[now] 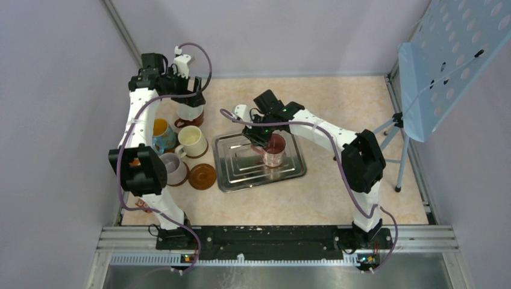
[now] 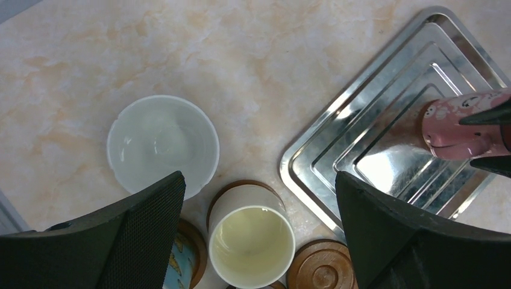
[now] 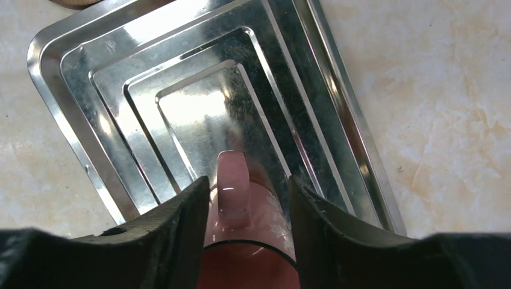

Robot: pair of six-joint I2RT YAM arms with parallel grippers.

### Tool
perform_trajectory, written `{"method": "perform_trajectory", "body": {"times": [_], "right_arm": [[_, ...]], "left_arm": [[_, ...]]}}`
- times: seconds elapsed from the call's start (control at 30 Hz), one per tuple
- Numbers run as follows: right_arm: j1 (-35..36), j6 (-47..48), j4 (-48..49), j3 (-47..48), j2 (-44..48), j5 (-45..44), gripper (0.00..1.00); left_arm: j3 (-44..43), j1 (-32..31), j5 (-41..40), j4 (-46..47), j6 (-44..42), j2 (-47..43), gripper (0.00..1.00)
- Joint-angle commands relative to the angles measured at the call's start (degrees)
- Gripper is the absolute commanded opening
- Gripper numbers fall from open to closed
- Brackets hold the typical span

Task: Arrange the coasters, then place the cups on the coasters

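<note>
The left gripper moves to the right in the top view and down onto the maroon-pink cup's handle (image 1: pixel 257 149) (image 2: pixel 469 147) next, since it lies lower on that side.
A maroon-pink cup (image 1: pixel 275 150) stands upright on the steel tray (image 1: pixel 238 171). My right gripper (image 3: pixel 248 180) is open, its fingers either side of the cup's handle (image 3: pixel 232 180) with a gap on the right side. Blue (image 1: pixel 161 135), cream (image 1: pixel 192 139) and lilac (image 1: pixel 175 168) cups sit on brown coasters at the left. One bare coaster (image 1: pixel 202 176) lies beside them. My left gripper (image 2: pixel 259 180) hangs wide open and empty behind the cream cup (image 2: pixel 252 243), by a cup with a white inside (image 2: pixel 163 144).
The tray (image 2: pixel 367 108) fills the table's middle, right of the cups. The bare coaster (image 2: pixel 321 269) lies just off its corner. A perforated blue panel on a stand (image 1: pixel 449 60) rises at the right edge. Grey walls close in the left and back.
</note>
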State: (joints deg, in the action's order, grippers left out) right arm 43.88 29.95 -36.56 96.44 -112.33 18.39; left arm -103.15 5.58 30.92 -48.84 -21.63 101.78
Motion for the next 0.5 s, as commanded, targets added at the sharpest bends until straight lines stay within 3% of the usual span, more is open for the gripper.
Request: {"method": "perform_trajectory", "body": {"times": [0.0,0.1,0.27,0.47], "right_arm": [[0.20,-0.54,2.65,2.52,6.88,0.78,0.54],[-0.86,-4.19,3.65,2.77,10.41,1.09,0.62],[-5.83,-12.33,5.53,2.48,17.33,4.45,0.65],[-12.48,-18.44,5.73,-3.66,25.04,1.80,0.67]], "left_arm": [[1.36,0.22,8.39,-3.04,-6.24,-0.48,0.99],[3.22,0.09,12.62,-4.47,-9.69,-0.90,0.99],[9.19,-3.19,16.34,-8.13,-22.58,-2.98,0.99],[15.08,-14.20,12.66,-12.49,-39.38,-4.64,0.96]]}}
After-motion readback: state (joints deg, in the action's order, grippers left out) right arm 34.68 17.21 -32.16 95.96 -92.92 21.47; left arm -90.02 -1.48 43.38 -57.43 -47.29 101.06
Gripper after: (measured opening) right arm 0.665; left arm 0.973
